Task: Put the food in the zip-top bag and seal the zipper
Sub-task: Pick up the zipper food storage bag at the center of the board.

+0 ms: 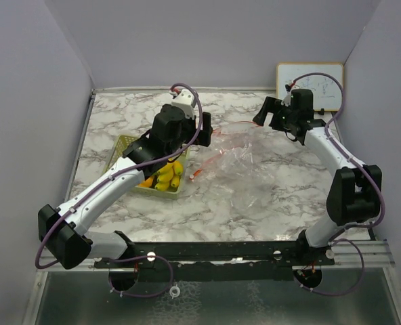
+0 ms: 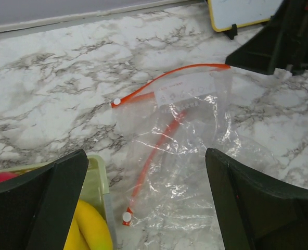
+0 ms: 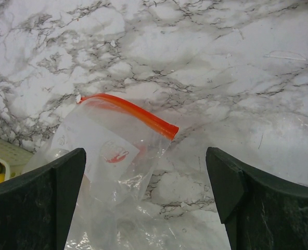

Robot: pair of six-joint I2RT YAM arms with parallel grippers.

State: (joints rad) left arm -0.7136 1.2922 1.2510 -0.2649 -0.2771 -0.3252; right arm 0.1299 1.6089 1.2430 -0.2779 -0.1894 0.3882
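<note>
The zipper's whiteboard-side end point(image 3: 171, 130) sticks out free, so the right gripper needs to go down to the left in the top view next, with its open fingers on both sides of that end.
The clear zip-top bag point(image 1: 238, 162) lies empty and crumpled on the marble table, also in the left wrist view point(image 2: 190, 156) and right wrist view point(image 3: 107, 172). Its red-orange zipper point(image 2: 167, 83) stands apart, mouth open; one strip shows in the right wrist view point(image 3: 136, 112). The food point(image 1: 166, 176), yellow banana shapes and an orange piece, lies in the pale green tray point(image 1: 122, 145); a banana shows in the left wrist view point(image 2: 89, 226). My left gripper point(image 1: 204, 128) hovers open between tray and bag. My right gripper point(image 1: 263, 112) hovers open beyond the bag's far right corner.
A small whiteboard with a yellow frame point(image 1: 310, 84) leans on the back wall at the right. Purple-grey walls close in the table on three sides. Purple cables loop over both arms.
</note>
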